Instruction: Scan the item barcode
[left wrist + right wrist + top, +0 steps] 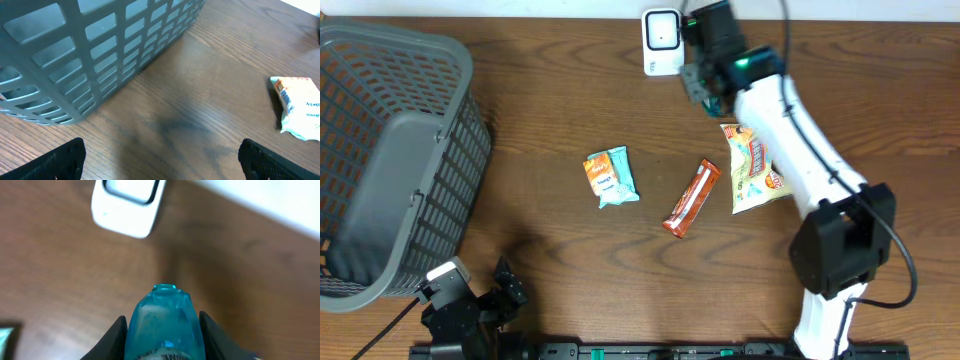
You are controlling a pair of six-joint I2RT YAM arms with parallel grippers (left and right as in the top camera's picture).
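Observation:
The robot's right gripper should next pass the bottle over the scanner [662,40], then swing down to the table's clear side, which lies to the gripper's right in the overhead view.
A translucent blue bottle [162,327], the item, sits between the black fingers [116,337] of my right gripper [161,320], which is shut on it. The bottle's top points toward the white scanner [127,205] just ahead on the table. Overhead, the right gripper [705,85] hovers beside the scanner [662,40] at the table's far edge; the bottle is mostly hidden under the wrist there. A barcode shows on the teal-and-orange packet in the left wrist view. My left gripper [505,290] rests near the front left, open [162,162] over bare wood.
A grey plastic basket [390,160] fills the left side and looms close in the left wrist view [100,50]. A teal-and-orange packet [611,177], an orange-brown bar [692,198] and a yellow snack bag [753,170] lie mid-table.

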